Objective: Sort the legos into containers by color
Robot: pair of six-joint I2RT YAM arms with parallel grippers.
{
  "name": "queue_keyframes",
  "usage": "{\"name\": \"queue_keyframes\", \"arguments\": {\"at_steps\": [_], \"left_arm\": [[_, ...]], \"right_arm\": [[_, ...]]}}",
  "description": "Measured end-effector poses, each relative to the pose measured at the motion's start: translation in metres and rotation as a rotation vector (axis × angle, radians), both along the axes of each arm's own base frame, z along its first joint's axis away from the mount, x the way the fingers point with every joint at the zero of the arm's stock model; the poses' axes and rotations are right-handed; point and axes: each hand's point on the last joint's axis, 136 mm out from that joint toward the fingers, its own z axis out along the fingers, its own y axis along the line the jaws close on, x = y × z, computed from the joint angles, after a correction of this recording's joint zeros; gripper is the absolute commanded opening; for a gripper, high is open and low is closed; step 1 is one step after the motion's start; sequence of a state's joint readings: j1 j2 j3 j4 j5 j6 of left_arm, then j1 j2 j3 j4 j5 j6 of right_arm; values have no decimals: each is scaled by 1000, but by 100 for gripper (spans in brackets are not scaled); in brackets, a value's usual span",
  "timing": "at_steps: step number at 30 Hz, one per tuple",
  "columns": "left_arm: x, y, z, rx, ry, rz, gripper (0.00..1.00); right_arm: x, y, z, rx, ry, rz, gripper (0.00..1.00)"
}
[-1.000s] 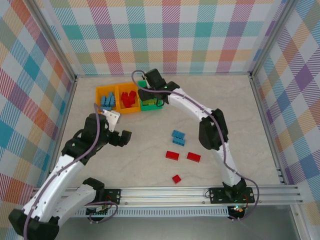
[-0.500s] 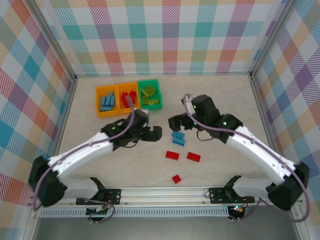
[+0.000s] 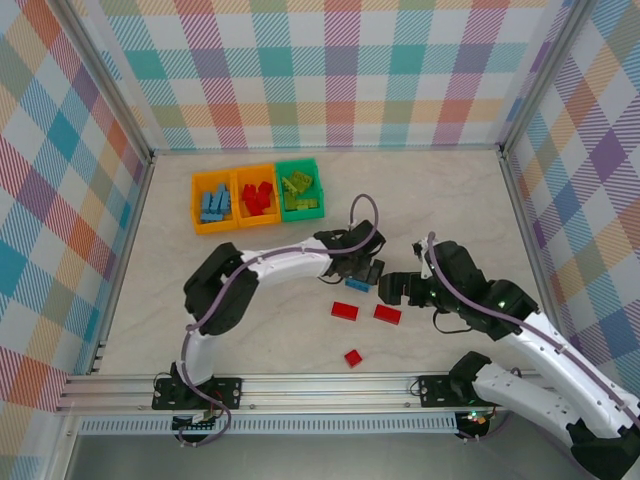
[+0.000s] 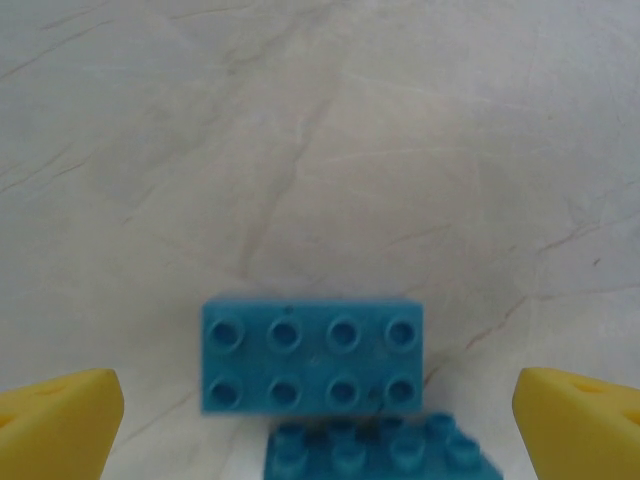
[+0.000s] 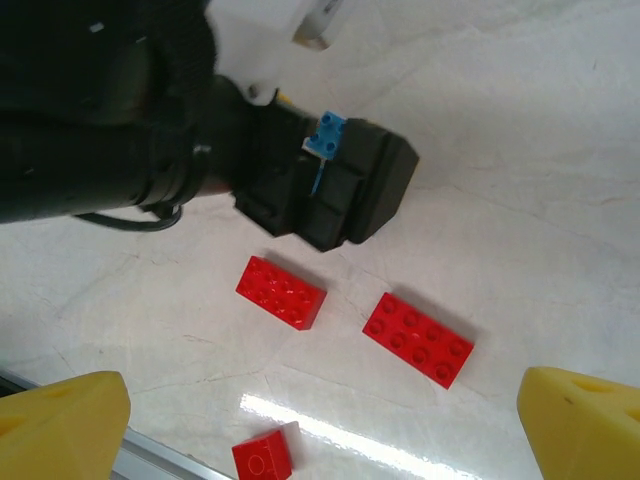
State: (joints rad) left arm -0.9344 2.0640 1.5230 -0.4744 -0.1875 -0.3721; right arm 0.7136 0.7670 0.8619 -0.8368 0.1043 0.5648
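Observation:
The fully visible blue lego is already spanned along its length by my open fingers, so I need to move my left gripper down over it, a yellow finger beside each short end.
Two blue legos [image 4: 312,355] [image 4: 375,450] lie side by side on the table, studs up, between the yellow fingertips [image 4: 60,425] of my open left gripper [image 3: 358,272], which hovers right above them. Three red legos lie nearby: two long ones [image 5: 281,291] [image 5: 418,338] and a small one [image 5: 263,457]. My right gripper [image 3: 400,292] hangs open above the red legos [image 3: 387,315] with nothing between its fingers. The containers stand at the back left: an orange bin [image 3: 198,196] with blue legos, an orange bin [image 3: 242,192] with red ones, a green bin [image 3: 297,168] with lime ones.
The left gripper's black body [image 5: 320,190] sits close in front of my right gripper. Checked walls enclose the table on three sides. A metal rail [image 3: 330,385] runs along the near edge. Bare table lies to the right and in front of the bins.
My right gripper came away from the green bin to above the red legos, opening fully. My left gripper swept from beside the bins rightward to over the blue legos.

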Motion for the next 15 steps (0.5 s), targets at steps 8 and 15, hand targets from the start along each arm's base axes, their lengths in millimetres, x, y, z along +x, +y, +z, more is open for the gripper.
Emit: {"name": "queue_keyframes", "arguments": {"at_steps": [8,15], "left_arm": [[8,4,-31,70,30,-11,80],[15,10,-29,65,27,16,54]], "right_arm": [[-3,3,-14,-5,64,-2,100],[-5,7,-17,-2,85,11,100]]}}
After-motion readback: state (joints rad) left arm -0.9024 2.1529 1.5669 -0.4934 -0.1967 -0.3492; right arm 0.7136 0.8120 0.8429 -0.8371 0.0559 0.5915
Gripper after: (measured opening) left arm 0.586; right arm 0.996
